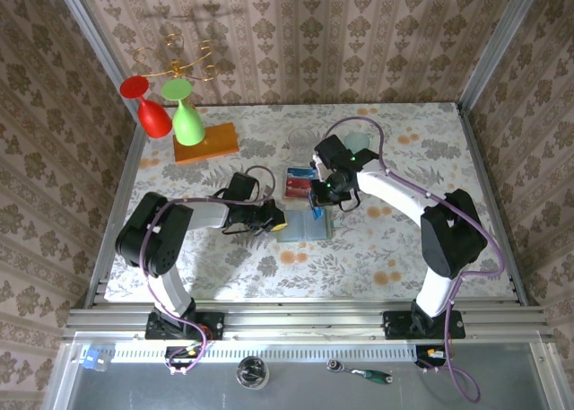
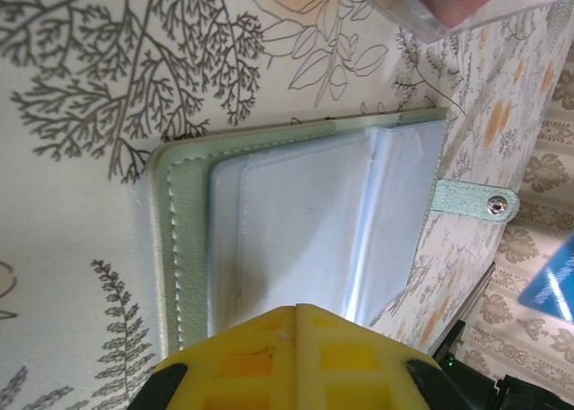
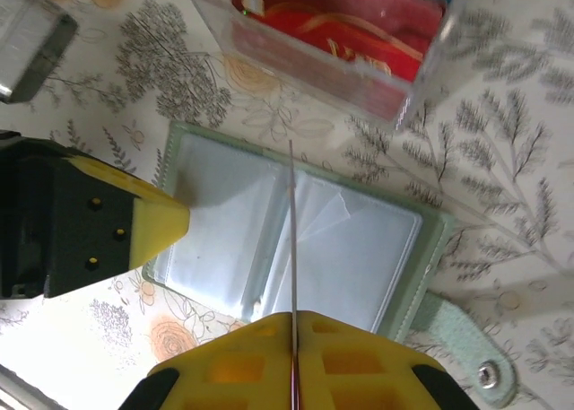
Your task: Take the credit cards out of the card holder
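The robot's right gripper will next move outward and turn, over the blue far end of the clear box, to release the card, since that card is blue too.
The card holder (image 1: 303, 230) lies open on the flowered table, its clear slots facing up (image 2: 287, 213) (image 3: 359, 248). My left gripper (image 1: 273, 220) (image 2: 297, 309) is shut with nothing between its fingers, and its tips hover above the holder's left panel. My right gripper (image 1: 321, 195) (image 3: 293, 317) hangs above the holder, shut on a thin credit card (image 3: 292, 222) seen edge-on. That card looks blue from above (image 1: 317, 213) and in the left wrist view (image 2: 552, 280). More credit cards, red ones (image 3: 336, 24), lie in a clear box (image 1: 299, 184) just behind the holder.
An orange wooden block (image 1: 208, 143) at the back left carries a red goblet (image 1: 148, 105) and a green goblet (image 1: 184, 112). A pale teal cup (image 1: 359, 143) and a clear glass (image 1: 300, 143) stand behind the box. Patterned walls close in three sides.
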